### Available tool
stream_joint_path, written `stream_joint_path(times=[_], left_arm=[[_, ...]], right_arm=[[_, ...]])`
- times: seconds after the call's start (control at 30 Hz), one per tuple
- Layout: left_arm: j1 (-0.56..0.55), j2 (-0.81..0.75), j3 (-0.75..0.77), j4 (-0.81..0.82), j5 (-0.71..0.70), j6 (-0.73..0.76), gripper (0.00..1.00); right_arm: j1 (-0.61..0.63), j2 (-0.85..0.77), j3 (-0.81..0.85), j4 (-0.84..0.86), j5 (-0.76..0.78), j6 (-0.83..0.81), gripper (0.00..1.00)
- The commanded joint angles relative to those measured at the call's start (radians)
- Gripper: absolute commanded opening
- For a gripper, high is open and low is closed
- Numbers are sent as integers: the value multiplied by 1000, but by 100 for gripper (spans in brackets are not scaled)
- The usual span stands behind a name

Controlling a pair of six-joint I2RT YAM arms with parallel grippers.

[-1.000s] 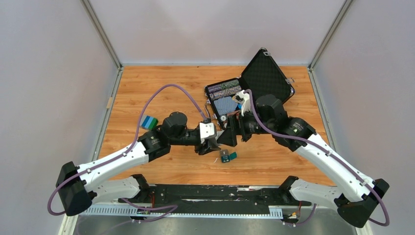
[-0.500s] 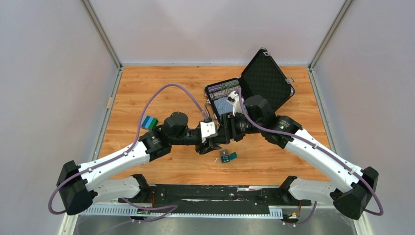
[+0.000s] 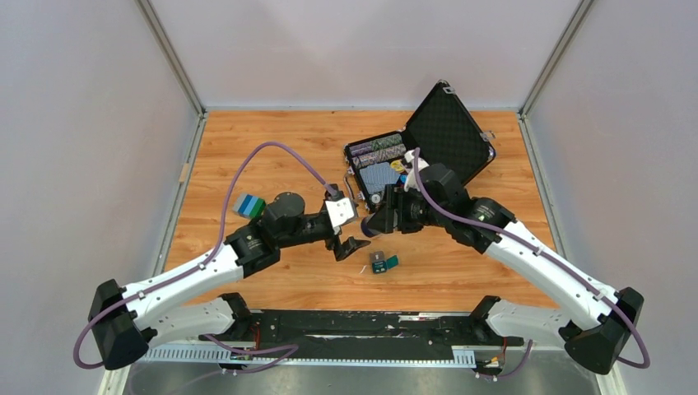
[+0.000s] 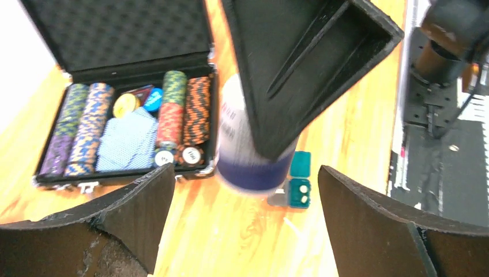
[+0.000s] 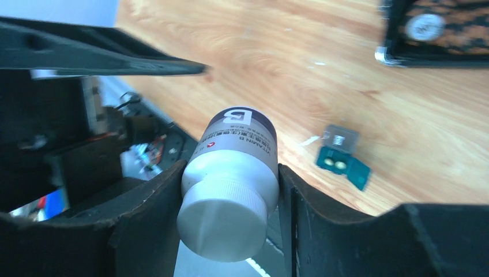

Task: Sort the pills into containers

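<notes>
I should move my right gripper to the right in the top view next and lower it to release the bottle [image 5: 230, 179] upright, because bare wood lies below the gripper on that side.
A white-capped pill bottle [image 5: 230, 179] with a dark label lies between the fingers of my right gripper [image 5: 228, 173], which is shut on its body well above the table. From the left wrist view the bottle [image 4: 242, 156] shows partly behind a right finger [image 4: 300, 63]. My left gripper [image 4: 245, 173] stands open with nothing in it, just left of the bottle. The tiny dark-teal container [image 3: 383, 263] lies open on the wood close in front of both grippers. Two pale pills [image 4: 299, 186] rest in its tray [image 5: 340, 161].
An open black chip case [image 3: 379, 164] with stacked chips and cards [image 4: 127, 133] sits just behind the grippers, its lid raised at the back right. A blue and green block [image 3: 250, 205] lies to the left beside my left arm.
My left gripper has opened wide, let go of the bottle and pulled back to the left. My right gripper has closed on the bottle.
</notes>
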Motion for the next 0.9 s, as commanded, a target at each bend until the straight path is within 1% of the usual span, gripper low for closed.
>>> stream_joint_path(times=[0.0,0.07,0.17,0.33,0.43,0.5,0.57,0.6,0.67,0.73,0.77,0.83,0.87], left_arm=[[-3,-48,-41,97,-194,-21,100],[-5,-53,-56,118,-263,-35,100],[-4,-49,-58,119,-366,-63,100],[-4,-37,-78,127,-479,-130,100],[-4,-37,-115,156,-546,-204,100],[-3,-34,-133,166,-562,-241,100],[-3,-24,-143,167,-565,-253,94],[-2,-13,-140,147,-575,-260,90],[-3,-2,-124,88,-616,-276,89],[-3,-2,-116,54,-653,-292,91],[-3,-7,-120,47,-671,-297,94],[-2,-19,-130,51,-689,-305,99],[-3,-24,-133,52,-693,-306,99]], right_arm=[[-42,-36,28,-187,294,34,19],[-82,-38,1,-251,359,46,19],[-168,-53,-64,-287,375,58,20],[-308,-59,-178,-277,394,50,20],[-361,-32,-223,-241,394,36,21],[-388,-8,-249,-206,391,27,21],[-406,25,-267,-170,387,19,21],[-410,43,-272,-154,388,13,21],[-410,87,-274,-137,405,12,21],[-412,129,-271,-132,415,14,22],[-414,150,-269,-132,417,15,22],[-416,185,-267,-132,416,26,24],[-418,200,-266,-132,414,29,25]])
